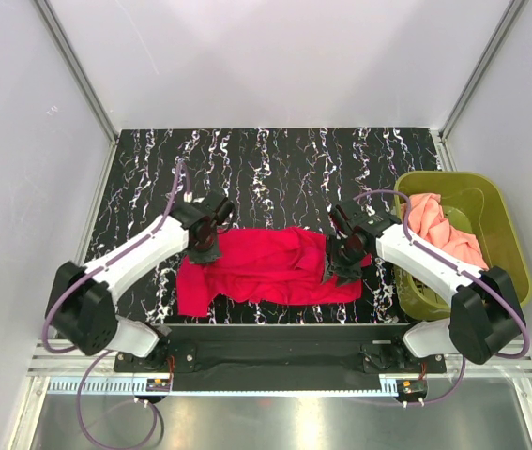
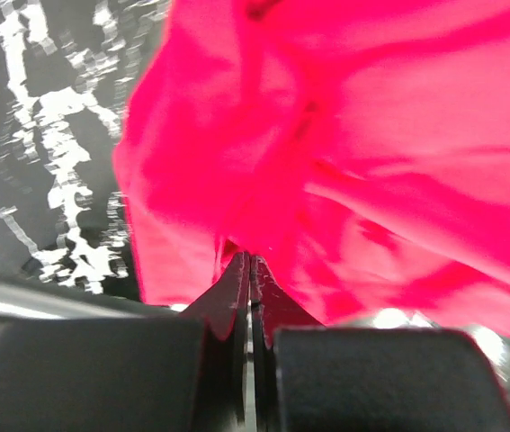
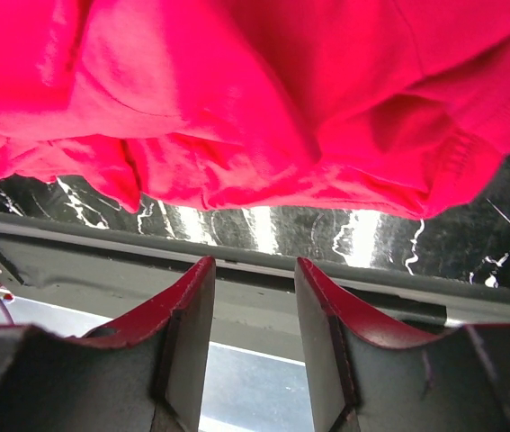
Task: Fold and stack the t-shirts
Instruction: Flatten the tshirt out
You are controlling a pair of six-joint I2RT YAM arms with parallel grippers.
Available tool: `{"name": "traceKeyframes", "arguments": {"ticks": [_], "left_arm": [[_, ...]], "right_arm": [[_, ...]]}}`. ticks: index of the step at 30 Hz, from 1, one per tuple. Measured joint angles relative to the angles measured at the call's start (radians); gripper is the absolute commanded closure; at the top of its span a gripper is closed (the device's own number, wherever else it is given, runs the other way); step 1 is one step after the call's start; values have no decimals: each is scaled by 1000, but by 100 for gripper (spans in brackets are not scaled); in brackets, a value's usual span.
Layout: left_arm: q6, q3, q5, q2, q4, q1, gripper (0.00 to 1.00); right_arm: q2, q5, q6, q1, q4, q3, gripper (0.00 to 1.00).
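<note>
My right gripper needs to move outward and down next, because the red t-shirt's folded point [image 1: 325, 275] [image 3: 310, 157] lies beyond my open fingers and should end up between them.
The crimson red t-shirt [image 1: 266, 267] lies crumpled on the black marbled table near its front edge. My left gripper [image 1: 202, 248] is at the shirt's upper left corner. In the left wrist view the gripper [image 2: 251, 261] is shut with its tips pinching the red cloth [image 2: 371, 135], whose folds pull toward them. My right gripper [image 1: 341, 265] is over the shirt's right end. It is open and empty in the right wrist view [image 3: 255, 270], with the red cloth [image 3: 255, 90] beyond the tips. The salmon-pink t-shirt [image 1: 439, 230] lies bunched in the basket.
The olive-green plastic basket [image 1: 514, 239] stands at the table's right edge, beside the right arm. The table's front edge [image 3: 326, 270] and a metal rail run just below the red shirt. White walls enclose the table at the back and both sides.
</note>
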Motion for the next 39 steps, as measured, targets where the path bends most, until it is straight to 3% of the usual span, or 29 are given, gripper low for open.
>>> {"name": "traceKeyframes", "arguments": {"ticks": [7, 20, 22, 25, 28, 39], "left_arm": [[17, 20, 90, -74, 7, -8, 100], [80, -44, 170, 35, 129, -8, 100], [89, -52, 173, 50, 145, -8, 100], [100, -55, 178, 62, 158, -8, 100], [106, -55, 179, 66, 166, -8, 100], [129, -55, 190, 68, 173, -8, 100]], "right_arm": [[5, 20, 31, 0, -15, 3, 50], [61, 55, 97, -14, 26, 17, 50], [92, 66, 93, -24, 39, 27, 52], [137, 79, 88, -33, 55, 45, 67], [160, 82, 91, -34, 77, 47, 70], [166, 79, 119, -34, 106, 37, 64]]}}
